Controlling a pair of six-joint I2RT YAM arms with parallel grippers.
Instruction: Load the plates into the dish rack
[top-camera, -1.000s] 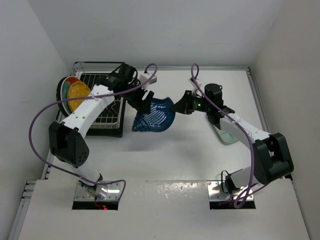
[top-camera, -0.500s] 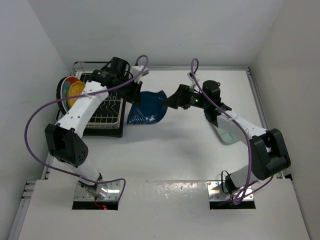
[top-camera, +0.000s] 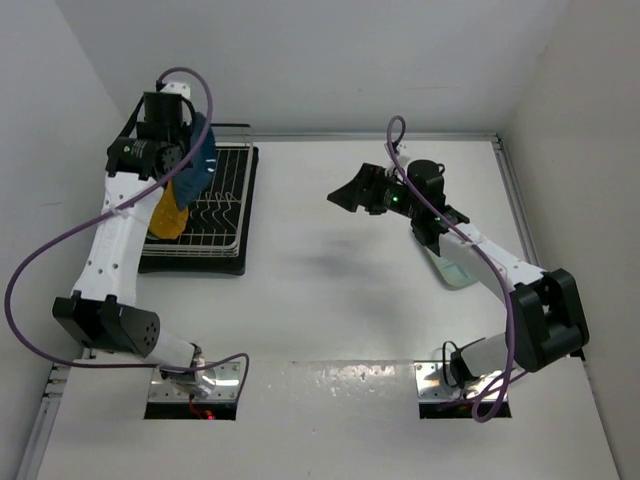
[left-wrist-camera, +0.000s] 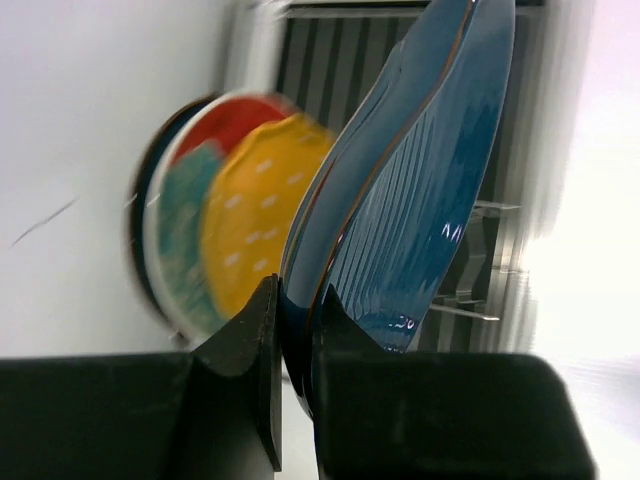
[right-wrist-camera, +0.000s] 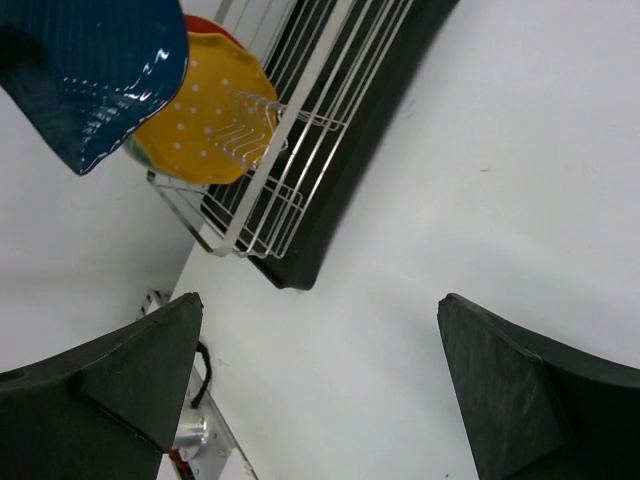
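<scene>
The wire slots (top-camera: 203, 214) beside the yellow dotted plate are empty, so the left gripper should next lower the blue plate (top-camera: 201, 148), still on edge, into those slots and let go of it.
My left gripper (left-wrist-camera: 297, 295) is shut on the upper edge of the dark blue leaf-shaped plate (left-wrist-camera: 420, 190), which it holds on edge in the air. In the top view that gripper (top-camera: 178, 160) and the blue plate (top-camera: 201, 148) hang above the far left corner of the dish rack (top-camera: 225, 215). The yellow dotted plate (left-wrist-camera: 255, 215) stands in the rack, with the red-and-turquoise plate (left-wrist-camera: 185, 235) behind it. My right gripper (top-camera: 352, 190) hovers open and empty over mid-table. The pale mint plate (top-camera: 455, 268) lies partly under the right arm.
The rack sits in a black tray (top-camera: 200, 265) against the left wall. In the right wrist view the rack (right-wrist-camera: 300, 150), the yellow plate (right-wrist-camera: 205, 110) and the blue plate (right-wrist-camera: 95, 70) show beyond my wide-apart fingers (right-wrist-camera: 130, 380).
The left gripper closed on the blue plate and carried it from mid-table up and left over the rack. The right gripper let go of it, opened wide and stayed near mid-table.
</scene>
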